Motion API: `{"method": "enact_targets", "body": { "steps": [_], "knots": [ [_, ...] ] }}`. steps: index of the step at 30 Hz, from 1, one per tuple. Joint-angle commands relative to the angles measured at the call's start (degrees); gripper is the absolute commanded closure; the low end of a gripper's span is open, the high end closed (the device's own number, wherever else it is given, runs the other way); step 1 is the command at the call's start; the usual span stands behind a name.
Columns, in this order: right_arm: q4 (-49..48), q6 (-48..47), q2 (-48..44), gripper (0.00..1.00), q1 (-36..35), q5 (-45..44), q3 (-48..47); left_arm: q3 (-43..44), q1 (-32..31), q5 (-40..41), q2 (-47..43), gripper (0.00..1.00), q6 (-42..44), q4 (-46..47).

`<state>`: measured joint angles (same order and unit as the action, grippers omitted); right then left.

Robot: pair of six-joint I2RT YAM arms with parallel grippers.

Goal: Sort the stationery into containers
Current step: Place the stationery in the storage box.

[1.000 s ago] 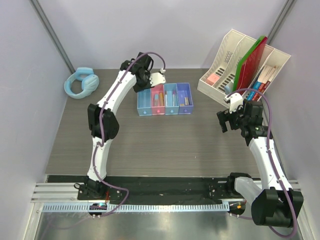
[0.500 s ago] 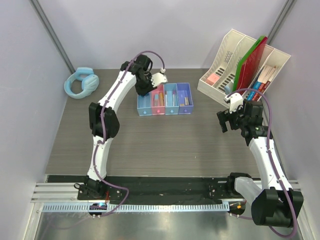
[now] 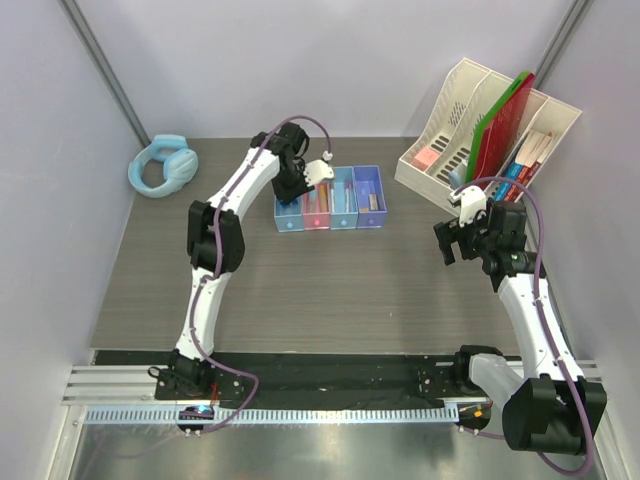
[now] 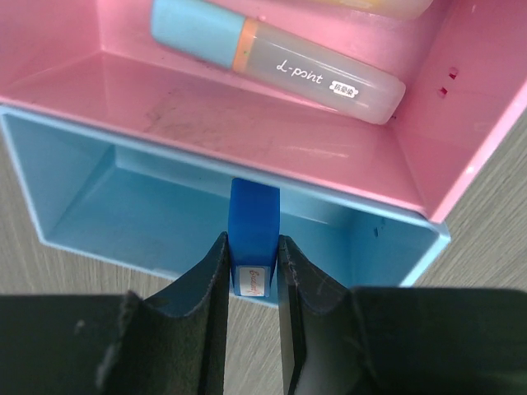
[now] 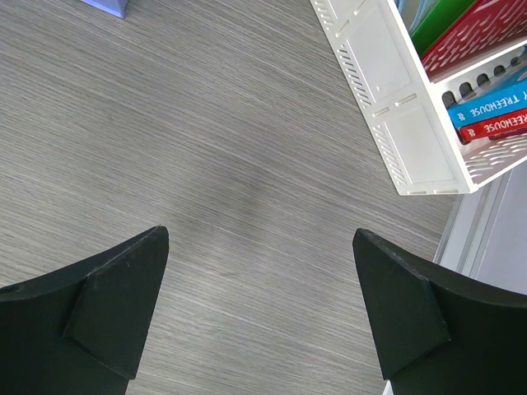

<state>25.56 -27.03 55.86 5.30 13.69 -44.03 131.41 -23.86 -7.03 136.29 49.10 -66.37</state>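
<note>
My left gripper holds the blue block [image 4: 254, 222] and next needs to lower it between the sides of the blue bin [image 4: 123, 206] beside the pink one and let it go.
My left gripper [image 4: 252, 265] is shut on a blue block [image 4: 254, 222], which shows a small white label on its near end. The block hangs over the open left-hand blue bin [image 4: 123, 206], beside the wall it shares with the pink bin [image 4: 247, 115]. In the pink bin lies a pale marker with a blue cap [image 4: 280, 62]. From above, the left gripper [image 3: 300, 186] sits over the left end of the row of containers [image 3: 343, 200]. My right gripper [image 5: 262, 276] stands open above bare table, also seen from above [image 3: 448, 243].
A cream slotted file organiser [image 3: 455, 110] with red and green folders [image 3: 505, 120] stands at the back right, close to the right arm. Light blue headphones [image 3: 162, 166] lie at the back left. A purple bin [image 3: 369, 196] ends the row.
The left arm has moved down and now holds the block over the left-hand blue bin. The right arm has not moved.
</note>
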Motion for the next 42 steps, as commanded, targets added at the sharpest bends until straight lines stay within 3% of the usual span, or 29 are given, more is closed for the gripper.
{"method": "enact_targets", "body": {
  "steps": [1, 15, 21, 22, 28, 42],
  "knots": [
    [-0.8, 0.1, -1.3, 0.0, 0.2, 1.2, -0.9, 0.1, -0.8, 1.1, 1.2, 1.0, 1.5, -0.3],
    [-0.8, 0.0, -1.2, 0.0, 0.2, 1.2, -0.6, 0.0, -1.6, 3.7, 4.1, 1.0, 2.3, -0.1],
    [-0.8, 0.0, -1.0, 0.0, 0.2, 1.2, -0.6, 0.2, -1.7, 4.0, 3.8, 0.72, 2.2, 1.1],
    [-0.9, 0.0, -1.0, 0.0, 0.2, 1.2, -0.7, 0.2, -1.8, 4.0, 3.7, 0.61, 2.1, 1.4],
    [-0.8, 0.0, -0.9, 0.0, 0.2, 1.2, -0.8, 0.2, -1.9, 4.0, 3.5, 0.53, 1.6, 2.0],
    [-0.8, 0.1, -0.2, 0.01, 0.2, 1.4, -1.1, -1.0, -2.0, 1.9, -1.9, 0.5, -1.2, 6.3]
  ]
}}
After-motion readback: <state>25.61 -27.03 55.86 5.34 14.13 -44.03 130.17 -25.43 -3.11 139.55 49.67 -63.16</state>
